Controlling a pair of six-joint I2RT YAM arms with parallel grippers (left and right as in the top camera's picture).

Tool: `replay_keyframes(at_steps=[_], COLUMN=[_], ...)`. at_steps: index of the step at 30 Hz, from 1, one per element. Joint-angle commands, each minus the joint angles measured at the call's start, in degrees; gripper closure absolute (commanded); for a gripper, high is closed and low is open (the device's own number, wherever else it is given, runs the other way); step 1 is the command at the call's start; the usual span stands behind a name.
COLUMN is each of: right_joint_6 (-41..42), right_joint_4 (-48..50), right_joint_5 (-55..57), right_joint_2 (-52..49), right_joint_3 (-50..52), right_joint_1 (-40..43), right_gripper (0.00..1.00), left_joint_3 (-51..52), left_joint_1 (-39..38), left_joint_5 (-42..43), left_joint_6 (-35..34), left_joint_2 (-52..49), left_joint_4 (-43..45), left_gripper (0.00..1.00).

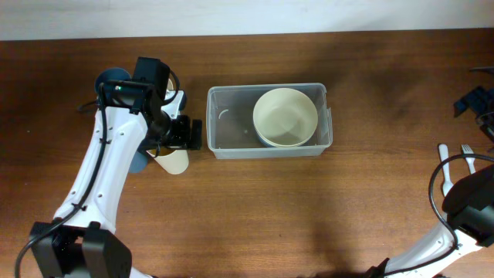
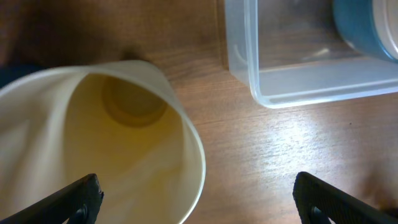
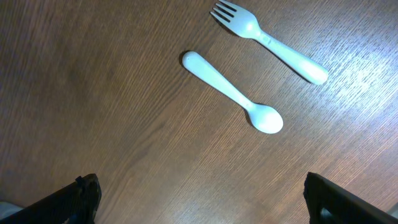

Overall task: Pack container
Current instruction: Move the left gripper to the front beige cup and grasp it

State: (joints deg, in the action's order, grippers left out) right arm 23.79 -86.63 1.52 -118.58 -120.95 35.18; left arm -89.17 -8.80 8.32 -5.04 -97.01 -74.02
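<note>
The edge of the cup's side is between my open fingers. I will move my left gripper down onto the cream cup's rim by the container (image 2: 198, 159), so that one finger goes into the cup's opening.
The clear container (image 1: 268, 147) stands mid-table with a cream bowl (image 1: 285, 116) inside at its right end. In the left wrist view the container's corner (image 2: 298, 84) is at the upper right, and a blue shape (image 2: 364, 25) shows through its wall. A cream cup (image 1: 174, 161) stands upright left of the container, its mouth facing the left wrist camera (image 2: 112, 143). My left gripper (image 2: 199, 202) is open above the cup's rim, holding nothing. My right gripper (image 3: 202, 199) is open over bare wood, near a white spoon (image 3: 233, 92) and fork (image 3: 267, 40).
A blue object (image 1: 139, 161) lies beside the cream cup under the left arm, and another dark blue round one (image 1: 114, 77) sits behind it. The spoon (image 1: 444, 166) and fork (image 1: 467, 152) lie at the far right. A dark object (image 1: 475, 100) sits at the right edge.
</note>
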Motion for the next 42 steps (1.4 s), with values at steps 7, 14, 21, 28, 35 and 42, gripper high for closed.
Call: replay_keyframes(at_steps=[7,14,21,28,35,42], right_joint_6=[0.26,0.26,0.26,0.26,0.26,0.26], right_joint_4=[0.13,0.13,0.13,0.13,0.13,0.13], right_joint_5=[0.66,0.66,0.66,0.66,0.66,0.66], right_joint_2=[-0.13,-0.15,-0.15,-0.13,-0.13,-0.15], right_joint_3=[0.00,0.00,0.00,0.00,0.00,0.00], right_joint_1=[0.13,0.13,0.13,0.13,0.13,0.13], right_gripper=[0.01,0.01,0.01,0.01,0.01,0.01], left_joint_3=[-0.76,-0.76,-0.76,-0.76,-0.76,-0.81], left_joint_1=[-0.22,-0.22,-0.22,-0.22,-0.22,-0.22], left_joint_5=[-4.52,-4.55,-4.74,-4.74,-4.74,-4.70], left_joint_6=[-0.55,-0.50,0.79,0.79,0.81,0.76], left_joint_2=[-2.67,-4.37,-4.44,-4.90,-6.88,-8.09], left_joint_4=[-3.98,-1.57,1.16,0.81,0.66,0.26], left_gripper=[0.00,0.00,0.00,0.11,0.18,0.52])
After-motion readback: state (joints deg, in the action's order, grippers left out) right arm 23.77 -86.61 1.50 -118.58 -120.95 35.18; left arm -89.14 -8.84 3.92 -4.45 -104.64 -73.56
